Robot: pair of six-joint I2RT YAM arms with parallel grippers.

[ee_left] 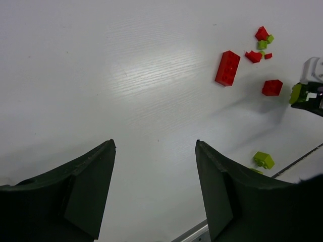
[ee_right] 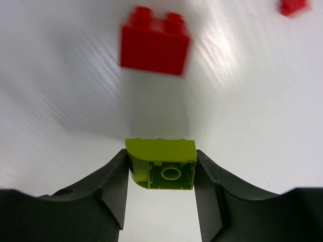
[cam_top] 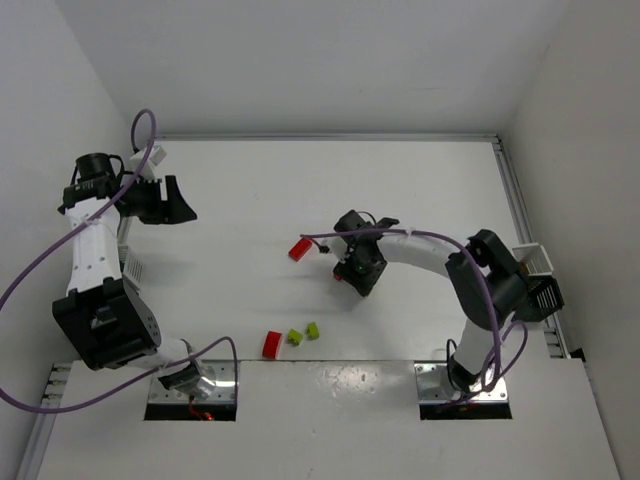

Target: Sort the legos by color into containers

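Observation:
I will lift my right gripper next and swing it to the right in the overhead view, over the black container, because both fingers are holding the lime yellow-green lego (ee_right: pixel 162 164).
My right gripper (ee_right: pixel 161 157) is shut on a lime yellow-green lego (ee_right: pixel 162 164), one finger against each of its sides, just above the table. A red lego (ee_right: pixel 154 40) lies right ahead of it. From above, the right gripper (cam_top: pixel 356 272) sits mid-table, with that red lego (cam_top: pixel 299 248) to its left. A second red lego (cam_top: pixel 271 344) and two lime legos (cam_top: pixel 294 337) lie near the front edge. My left gripper (cam_top: pixel 183 208) hangs open at the far left. In its own view the left gripper (ee_left: pixel 154 145) holds nothing, and a red brick (ee_left: pixel 227 68) lies beyond it.
A white container (cam_top: pixel 537 258) stands at the right edge beside the right arm. Another ribbed white container (cam_top: pixel 133 266) shows partly behind the left arm. White walls close in the table on the left, back and right. Small red and lime pieces (ee_left: pixel 261 45) lie clustered far from the left gripper.

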